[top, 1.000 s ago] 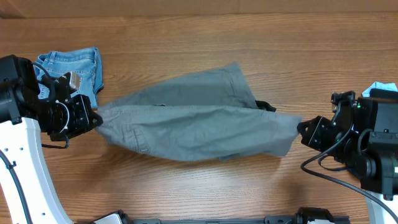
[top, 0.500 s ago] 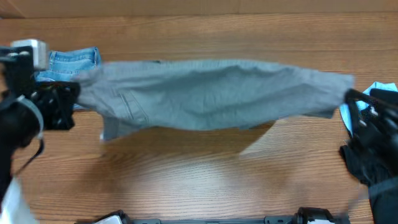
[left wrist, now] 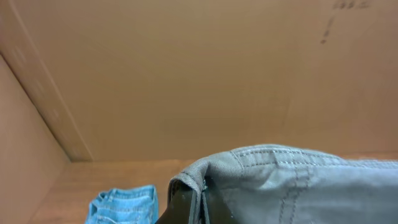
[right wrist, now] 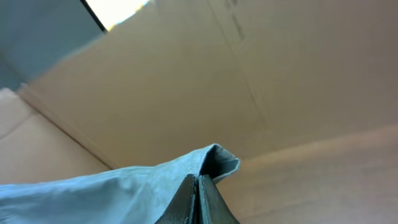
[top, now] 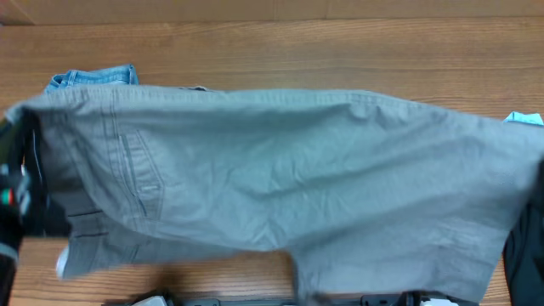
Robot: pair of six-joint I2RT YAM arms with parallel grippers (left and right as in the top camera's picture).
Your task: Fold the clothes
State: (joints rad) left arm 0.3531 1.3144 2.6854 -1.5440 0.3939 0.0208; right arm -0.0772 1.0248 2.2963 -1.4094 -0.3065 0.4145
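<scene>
The grey shorts still hang high above the table. The left gripper moves outward and down toward the wood beside the blue denim shorts next.
The grey shorts hang stretched out high above the table and fill most of the overhead view, side seam along the top, the waistband and a back pocket at the left. My left gripper is shut on the waistband corner at the left. My right gripper is shut on the opposite corner of the grey fabric. In the overhead view both grippers are mostly hidden behind the cloth; only dark parts of the arms show at the left edge and right edge.
Blue denim shorts lie on the wooden table at the far left, also in the left wrist view. A light-blue garment peeks out at the right edge. A cardboard wall stands behind the table.
Both grippers have risen and moved apart with the grey shorts, which went from sagging just above the table to hanging spread wide and close to the overhead camera.
</scene>
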